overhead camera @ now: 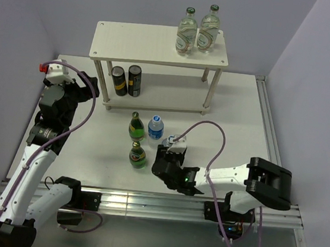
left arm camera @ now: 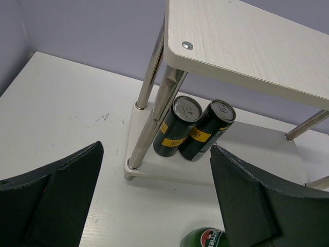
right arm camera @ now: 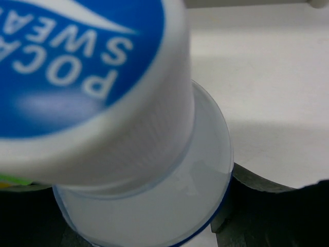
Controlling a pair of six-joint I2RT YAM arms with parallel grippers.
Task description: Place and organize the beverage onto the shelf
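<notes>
The lower board's end away from the cans is empty, so my right gripper should next move the Pocari Sweat bottle outward onto that end and let go of it.
The shelf (overhead camera: 144, 42) stands at the back. Two clear glass bottles (overhead camera: 196, 32) stand on its top board, and two black cans (overhead camera: 127, 80) on its lower board; the cans also show in the left wrist view (left arm camera: 195, 128). My right gripper (overhead camera: 168, 149) is shut on a small Pocari Sweat bottle (overhead camera: 167, 142), whose blue-and-white cap (right arm camera: 87, 67) fills the right wrist view, with dark fingers (right arm camera: 262, 206) against its shoulder. Another blue-labelled bottle (overhead camera: 155, 126) and two green bottles (overhead camera: 136, 126) (overhead camera: 137, 155) stand on the table. My left gripper (overhead camera: 85, 92) is open and empty, left of the shelf.
The shelf's silver legs (left arm camera: 154, 118) stand just ahead of my left gripper (left arm camera: 159, 206). A green Perrier bottle top (left arm camera: 205, 239) shows at the bottom of that view. Walls close the table at the back and both sides. A metal rail (overhead camera: 144, 201) runs along the near edge.
</notes>
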